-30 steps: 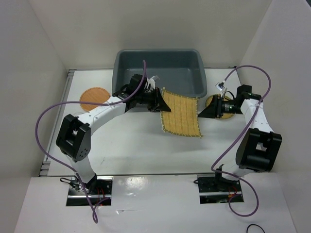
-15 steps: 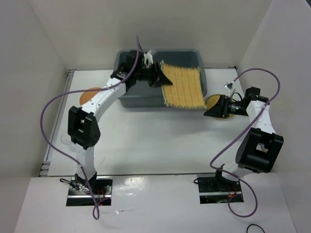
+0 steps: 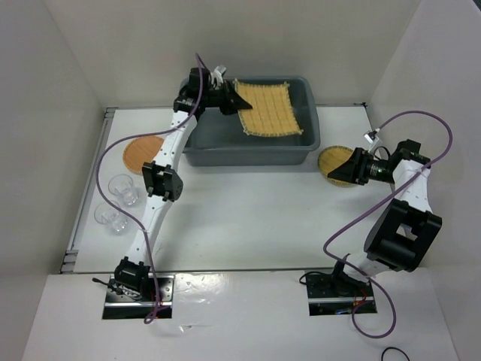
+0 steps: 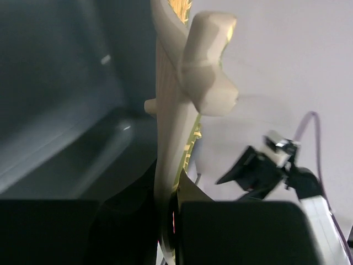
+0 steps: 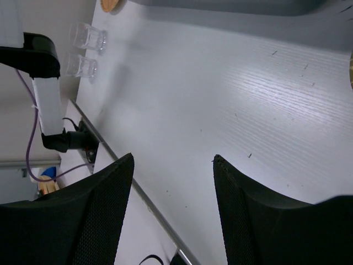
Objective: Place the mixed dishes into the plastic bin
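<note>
The yellow woven mat is hanging above the grey-blue plastic bin (image 3: 248, 156), so my left gripper should lower the mat into it next, down onto the bin's bottom.
The square yellow woven mat (image 3: 267, 110) hangs over the grey-blue plastic bin (image 3: 248, 156), pinched at its left edge by my left gripper (image 3: 230, 98), which is shut on it. From the left wrist the mat (image 4: 170, 138) shows edge-on between the jaws (image 4: 175, 210), with the bin's inside (image 4: 55, 83) behind it. My right gripper (image 3: 331, 176) is open and empty, well above the table at the round tan woven disc (image 3: 335, 157). Its fingertips (image 5: 129, 160) frame bare table. The orange-brown disc (image 3: 143, 154) and two glass cups (image 3: 124, 188) (image 3: 110, 216) sit at the left.
White walls close in the table on the left, back and right. A metal rail (image 3: 75, 226) runs along the left edge beside the cups. The left arm stretches from its base (image 3: 128, 274) diagonally up to the bin. Purple cables loop above both arms.
My left arm has moved the mat from in front of the bin and carried it back over the bin. The right gripper has drawn back to the right and opened slightly.
</note>
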Controlling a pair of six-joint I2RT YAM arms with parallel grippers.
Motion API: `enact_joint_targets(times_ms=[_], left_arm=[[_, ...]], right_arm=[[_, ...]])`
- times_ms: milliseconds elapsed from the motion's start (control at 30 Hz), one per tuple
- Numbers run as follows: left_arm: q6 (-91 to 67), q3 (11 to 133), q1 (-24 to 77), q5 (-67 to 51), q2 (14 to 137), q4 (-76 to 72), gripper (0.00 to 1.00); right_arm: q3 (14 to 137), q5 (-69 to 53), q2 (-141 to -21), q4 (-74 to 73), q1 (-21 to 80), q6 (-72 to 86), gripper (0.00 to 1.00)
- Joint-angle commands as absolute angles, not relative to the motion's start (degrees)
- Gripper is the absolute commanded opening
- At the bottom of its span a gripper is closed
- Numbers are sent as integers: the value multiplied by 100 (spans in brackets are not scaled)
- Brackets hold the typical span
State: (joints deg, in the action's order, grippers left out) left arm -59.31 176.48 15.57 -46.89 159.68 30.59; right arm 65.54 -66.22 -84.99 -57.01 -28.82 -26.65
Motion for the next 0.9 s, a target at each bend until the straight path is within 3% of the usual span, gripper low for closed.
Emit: enact_joint_targets(times_ms=[0, 733, 833, 867], left_arm=[[-6092, 17982, 1705, -5194, 16268, 3041, 0], [-6003, 17982, 1644, -4966, 17630, 2910, 0], [-6108, 17982, 1644, -4966, 17701, 2909, 2], [-6108, 17982, 1644, -4966, 17701, 2909, 7]], right_arm=[[6469, -6557, -8183, -5511, -2979, -2681, 65], [6293, -6223, -8306, -4993, -3199, -2092, 69], [6240, -6109, -8244, -4931, -3199, -2013, 70], [6240, -6108, -8183, -4931, -3199, -2013, 70]])
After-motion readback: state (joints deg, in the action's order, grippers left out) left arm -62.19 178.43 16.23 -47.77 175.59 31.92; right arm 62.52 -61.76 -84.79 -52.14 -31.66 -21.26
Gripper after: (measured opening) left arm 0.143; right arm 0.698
